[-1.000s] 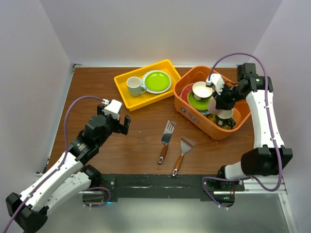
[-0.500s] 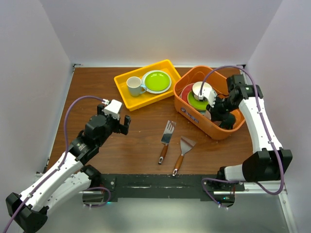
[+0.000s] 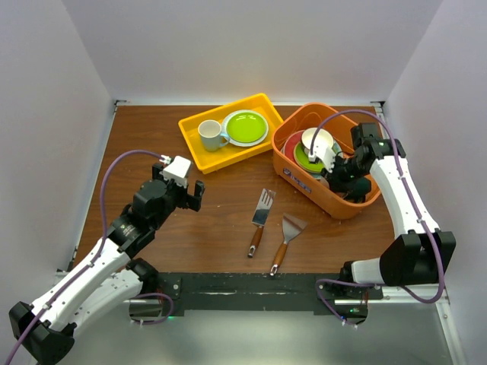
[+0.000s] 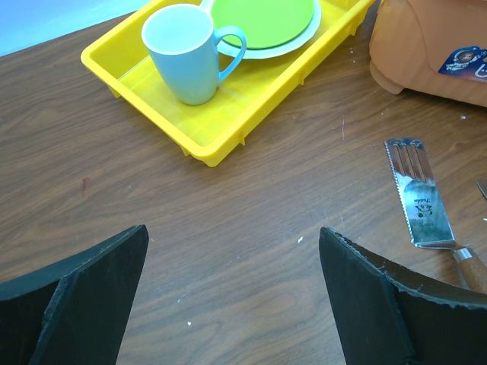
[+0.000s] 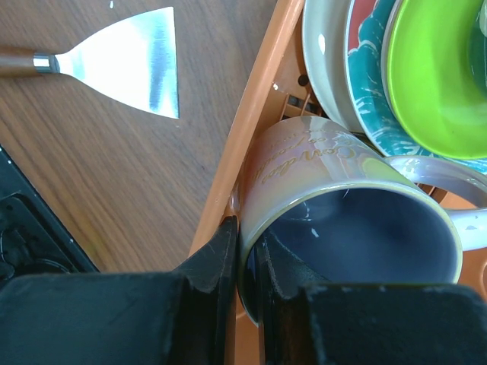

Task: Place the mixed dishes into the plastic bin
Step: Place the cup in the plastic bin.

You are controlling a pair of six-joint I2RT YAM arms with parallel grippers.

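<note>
Next, my right gripper needs to lift, carry the mug outward toward the bin's far side and bring it down beside the plates, since it rests against the bin's near side.
The orange plastic bin [image 3: 298, 179] stands at the right of the table. Inside it lie stacked plates with a lime green one [image 3: 307, 159] on top and a small white bowl [image 3: 316, 139]. My right gripper [image 3: 344, 182] is down inside the bin's near right part, shut on the rim of a mug [image 5: 319, 163] that is cream outside and dark inside. The mug rests against the bin wall [image 5: 255, 114], beside the lime green [image 5: 434, 68], teal patterned [image 5: 365, 68] and cream [image 5: 323, 46] plates. My left gripper [image 3: 186, 194] is open and empty above bare wood [image 4: 233, 230].
A yellow tray [image 3: 199, 156] at the back holds a white mug with a pale-blue handle [image 3: 209, 134] and a lime green plate [image 3: 245, 127]. Two wooden-handled spatulas [image 3: 260, 217] [image 3: 288, 236] lie on the table in front of the bin.
My right gripper has gone down into the bin's near right part with the mug in it. The left arm has not moved.
</note>
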